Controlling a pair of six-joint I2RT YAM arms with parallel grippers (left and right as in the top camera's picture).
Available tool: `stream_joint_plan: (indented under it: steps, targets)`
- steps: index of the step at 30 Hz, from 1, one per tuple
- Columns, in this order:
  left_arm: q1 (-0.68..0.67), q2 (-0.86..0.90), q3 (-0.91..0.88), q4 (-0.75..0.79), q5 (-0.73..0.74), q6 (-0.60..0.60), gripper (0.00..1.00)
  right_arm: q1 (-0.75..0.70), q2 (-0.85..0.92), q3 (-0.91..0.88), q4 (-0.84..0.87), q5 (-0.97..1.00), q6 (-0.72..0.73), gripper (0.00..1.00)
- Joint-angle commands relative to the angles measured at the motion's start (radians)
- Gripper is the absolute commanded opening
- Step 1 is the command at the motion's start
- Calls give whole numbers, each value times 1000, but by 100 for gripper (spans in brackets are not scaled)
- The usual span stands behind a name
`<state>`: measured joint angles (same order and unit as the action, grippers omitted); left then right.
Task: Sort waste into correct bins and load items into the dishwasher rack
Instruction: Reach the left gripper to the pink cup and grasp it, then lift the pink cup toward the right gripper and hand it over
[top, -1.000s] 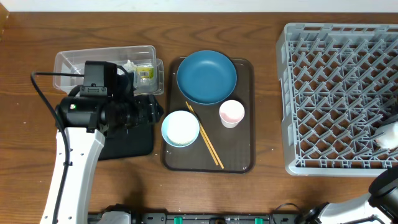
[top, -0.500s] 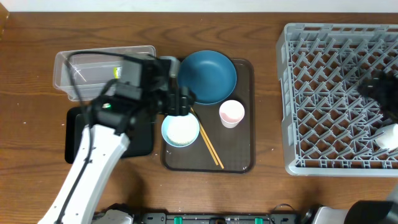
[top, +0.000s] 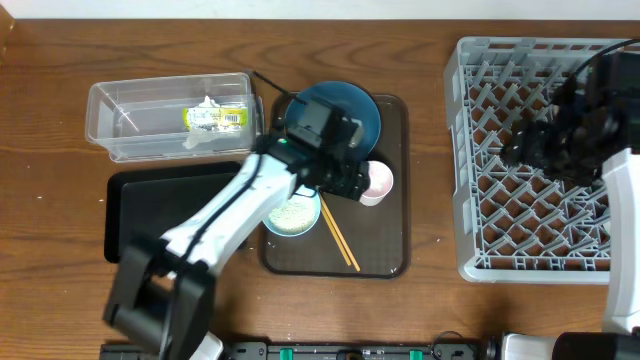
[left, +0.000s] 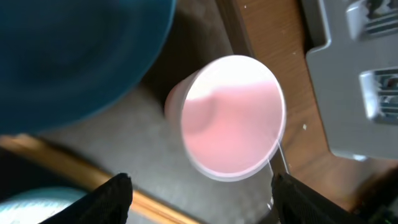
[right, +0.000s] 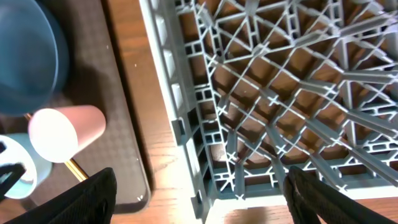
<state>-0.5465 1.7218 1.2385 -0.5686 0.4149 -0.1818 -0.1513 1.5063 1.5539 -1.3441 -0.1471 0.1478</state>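
I need to lower my left gripper to the pink cup (top: 376, 182), with its open fingers on both sides of the cup's rim beside the chopsticks, because the cup's opening has room for one finger inside.
My left gripper (top: 358, 181) is open just beside the pink cup (top: 376, 182) on the dark brown serving tray (top: 395, 255). In the left wrist view the pink cup (left: 233, 118) stands just ahead of the open jaws (left: 202, 199), untouched. The arm covers part of the dark blue plate (top: 345, 110). The light blue bowl (top: 292, 214) and wooden chopsticks (top: 340, 240) lie on the same tray. My right gripper (top: 530, 150) is open and empty above the grey rack (top: 500, 200), over its left half (right: 205, 205). The pale green cup is hidden.
The clear tub (top: 140, 115) at the back left holds the yellow-green wrapper (top: 216, 117) and white tissue (top: 196, 139). The black tray (top: 165, 215) lies in front of it. Bare wood separates the serving tray from the rack.
My left arm swung right from the black tray, across the bowl, to the pink cup. My right arm came into view and moved left over the rack.
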Motion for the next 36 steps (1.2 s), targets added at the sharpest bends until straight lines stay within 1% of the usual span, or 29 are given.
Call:
stream_joint_plan:
  steps: [1,3,5,9,11,12,13,14,16,18,22,26,27,28,30,32,34,36]
  targets:
    - [-18,62,8,19,-9,16,70,28,-1,-31,5,39,-15,85]
    - [-23,91,8,21,-9,13,60,28,-1,-44,9,39,-15,85]
    - [-23,108,8,17,-9,12,46,27,-1,-53,10,43,-15,86]
    - [-23,117,8,17,-9,13,30,27,-1,-59,9,46,-15,86]
    - [-23,117,8,13,-8,12,21,27,-1,-59,9,46,-15,86]
    - [-22,117,8,9,-9,8,19,27,-1,-59,9,46,-15,86]
    - [-21,117,8,2,-8,0,9,27,-1,-59,9,46,-16,86]
    - [-19,114,8,-4,-8,-8,6,27,-1,-59,9,47,-17,86]
    - [-11,105,9,-15,-8,-27,6,27,-1,-59,8,47,-27,86]
    - [5,83,10,-29,11,-70,6,27,-1,-59,8,66,-32,88]
    - [87,9,10,-11,246,-87,6,25,-1,-59,9,117,-41,88]
    - [212,-39,9,6,454,-180,6,25,-1,-59,34,69,-50,91]
    - [238,-40,9,18,521,-197,6,25,-1,-59,46,16,-79,91]
    - [264,-38,9,39,618,-209,6,26,-1,-60,59,-68,-126,91]
    - [296,-32,9,93,802,-224,6,31,-1,-65,90,-348,-281,91]
    - [304,-31,9,153,933,-254,6,43,-1,-79,108,-611,-413,92]
    - [299,-31,9,197,970,-303,6,67,0,-97,118,-812,-513,93]
    - [283,-31,9,225,969,-334,6,98,0,-118,135,-917,-558,93]
